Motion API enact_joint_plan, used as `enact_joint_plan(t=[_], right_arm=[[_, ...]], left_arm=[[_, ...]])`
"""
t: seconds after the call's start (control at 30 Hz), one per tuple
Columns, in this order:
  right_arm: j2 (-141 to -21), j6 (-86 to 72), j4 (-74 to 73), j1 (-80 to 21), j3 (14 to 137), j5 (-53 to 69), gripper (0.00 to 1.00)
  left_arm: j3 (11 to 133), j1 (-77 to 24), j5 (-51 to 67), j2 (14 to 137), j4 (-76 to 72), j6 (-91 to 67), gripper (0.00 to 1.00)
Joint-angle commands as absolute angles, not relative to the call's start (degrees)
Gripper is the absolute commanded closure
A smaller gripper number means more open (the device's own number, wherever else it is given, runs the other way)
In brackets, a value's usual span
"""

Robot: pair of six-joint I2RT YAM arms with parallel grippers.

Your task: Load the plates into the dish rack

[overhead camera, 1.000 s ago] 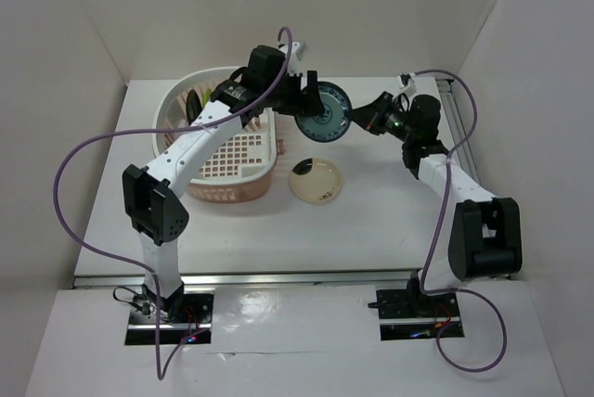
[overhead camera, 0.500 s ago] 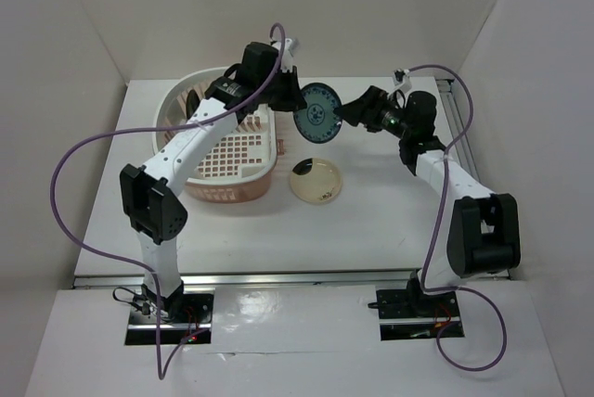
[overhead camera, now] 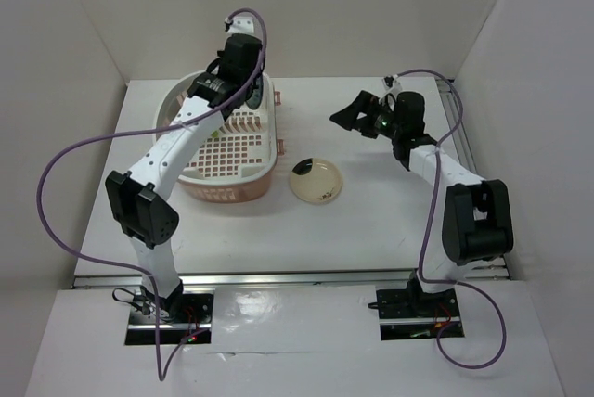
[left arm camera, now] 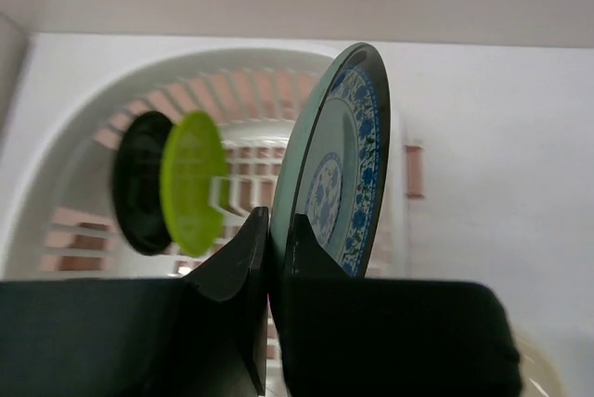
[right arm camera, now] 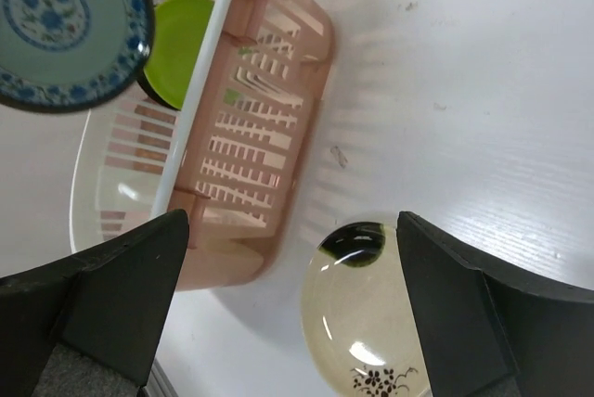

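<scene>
The open slot next to the lime green plate is below the robot's left gripper, so that gripper will lower the blue-green patterned plate (left arm camera: 343, 165) into it on edge and let go.
My left gripper (left arm camera: 277, 230) is shut on the lower edge of the blue-green patterned plate (left arm camera: 343, 165), which stands on edge above the dish rack (left arm camera: 56, 151). A lime green plate (left arm camera: 192, 181) and a black plate (left arm camera: 137, 184) stand upright in the rack's dividers behind it. From above, the left gripper (overhead camera: 252, 93) hangs over the pink rack (overhead camera: 227, 170). My right gripper (overhead camera: 348, 117) is open and holds nothing, off to the rack's right. Flat on the table below it lies the cream plate (overhead camera: 316, 180) with a dark rim mark (right arm camera: 355, 239).
The rack's slotted pink side wall (right arm camera: 251, 137) faces the cream plate (right arm camera: 371, 323), with a narrow strip of white table between them. White walls close the table at the back and both sides.
The blue-green plate passed from the right gripper to the left. The left gripper shut on it and carried it left over the rack. The right gripper opened and stayed about where it was.
</scene>
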State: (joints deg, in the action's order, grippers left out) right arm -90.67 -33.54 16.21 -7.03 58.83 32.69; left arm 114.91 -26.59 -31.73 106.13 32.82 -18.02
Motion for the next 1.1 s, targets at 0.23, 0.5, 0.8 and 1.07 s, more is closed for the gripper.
enact_joint_plan(t=[0.23,0.5,0.8,1.07], right_arm=[[-92.5,-32.3,15.4,-10.5,61.0,33.2,0.00],[-92.5,-31.3,14.2,-11.8,61.5,33.2,0.00],[-93.6,-31.3,14.2,-12.3,61.5,33.2,0.00],[-94.8,-31.3,14.2,-12.3,62.1,33.8,0.00]], left_arm=[[111.8,-26.4,-55.7,109.6,23.6,-8.2,1.00],[111.8,-24.2,-55.7,113.6,25.4,-11.7,1.00],[113.4,-21.9,-52.5,117.4,29.2,-16.0,1.00],[112.8,-20.2,-50.0,119.1,30.3,-17.7,1.00]])
